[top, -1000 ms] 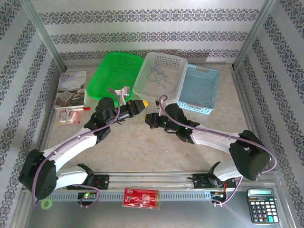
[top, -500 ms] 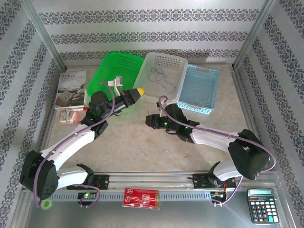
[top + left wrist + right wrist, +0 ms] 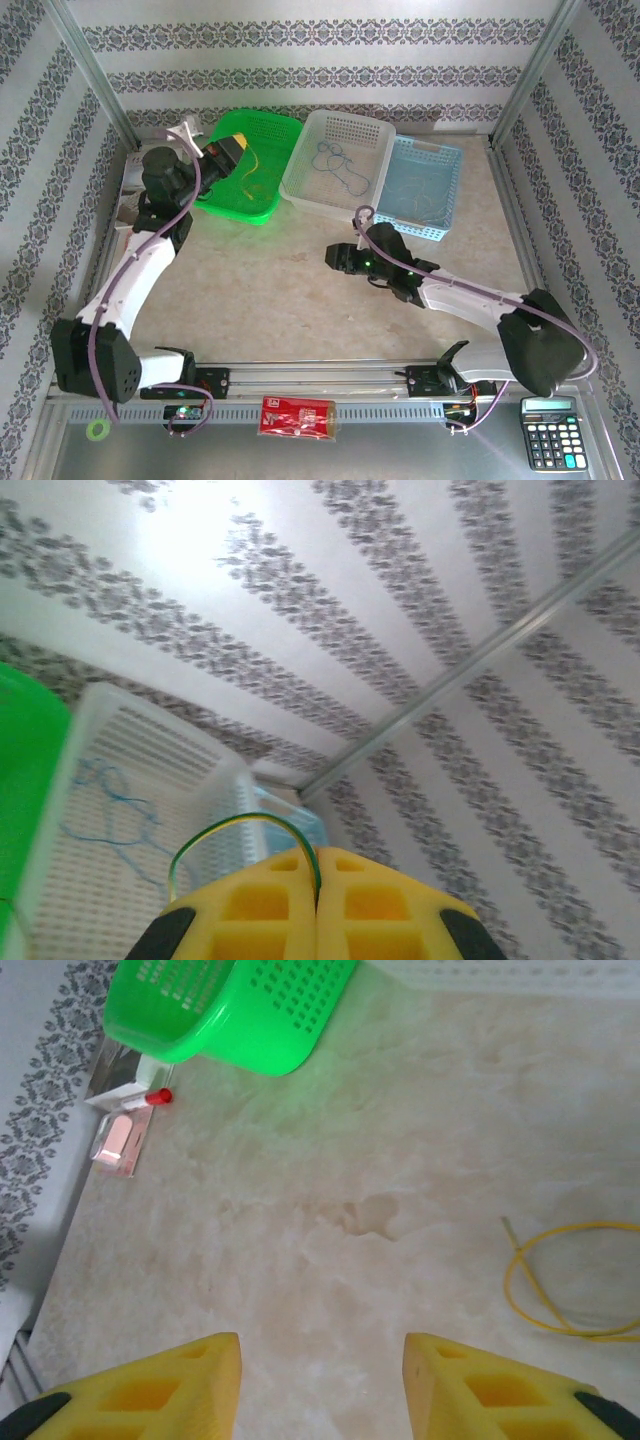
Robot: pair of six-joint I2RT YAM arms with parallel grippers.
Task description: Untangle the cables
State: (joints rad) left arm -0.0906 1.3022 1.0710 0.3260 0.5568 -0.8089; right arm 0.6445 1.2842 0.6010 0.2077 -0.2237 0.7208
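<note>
The loose part of the yellow cable hangs inside the green basket. Next I need to lower my left gripper and tip its fingers down toward the inside to let go of the cable.
My left gripper (image 3: 237, 147) is raised over the green basket (image 3: 262, 130) and shut on a yellow cable (image 3: 251, 166) that dangles into it. In the left wrist view the yellow-green cable (image 3: 240, 825) arches out from between the closed yellow fingers (image 3: 250, 910). My right gripper (image 3: 335, 257) hovers open over the middle of the table; its wrist view shows nothing between the fingertips (image 3: 215, 1360). Another yellow cable (image 3: 560, 1280) lies looped on the table to its right. A dark blue cable (image 3: 338, 165) lies in the white basket (image 3: 372, 135), and a pale cable (image 3: 420, 196) in the light blue basket (image 3: 450, 160).
The three baskets stand side by side at the back. A booklet (image 3: 128, 192) and a small packet with a red cap (image 3: 125, 1135) lie at the left. A red packet (image 3: 297, 415), a green tape roll (image 3: 97, 430) and a calculator (image 3: 550, 432) sit along the near rail.
My left arm swung up and to the back left, carrying the yellow cable from the table's middle to over the green basket. My right gripper opened and drew back slightly.
</note>
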